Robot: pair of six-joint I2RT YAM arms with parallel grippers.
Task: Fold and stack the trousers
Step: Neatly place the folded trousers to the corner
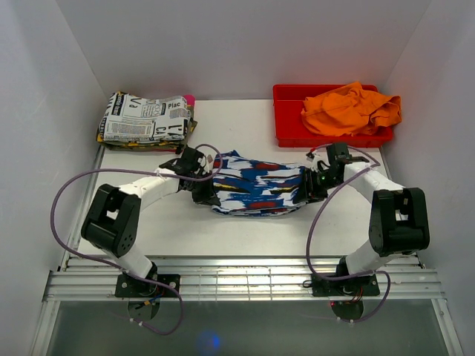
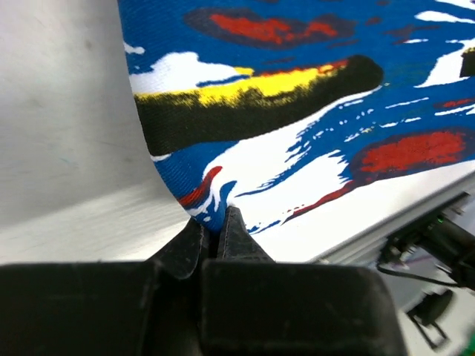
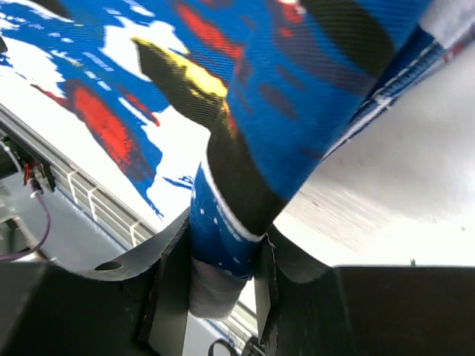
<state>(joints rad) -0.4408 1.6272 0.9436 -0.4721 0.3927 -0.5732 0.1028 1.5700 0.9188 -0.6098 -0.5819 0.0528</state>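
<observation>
Next, my left gripper swings outward to the folded pile's edge by the wall (image 1: pixel 109 124), on its left in the top view, and releases the trousers (image 1: pixel 256 185).
The trousers (image 1: pixel 256 185), royal blue with white streaks and red, black and yellow patches, hang stretched between my two grippers above the middle of the table. My left gripper (image 1: pixel 205 191) is shut on their left edge; in the left wrist view a thin blue fold of the trousers (image 2: pixel 297 111) is pinched between the fingertips (image 2: pixel 236 236). My right gripper (image 1: pixel 309 185) is shut on their right edge; the right wrist view shows a thick bunch of the trousers (image 3: pixel 223 222) clamped between the two fingers.
A folded black-and-white newspaper-print cloth (image 1: pixel 145 119) lies at the back left on other folded cloth. A red tray (image 1: pixel 286 130) at the back right holds a crumpled orange cloth (image 1: pixel 350 109). White walls close in both sides.
</observation>
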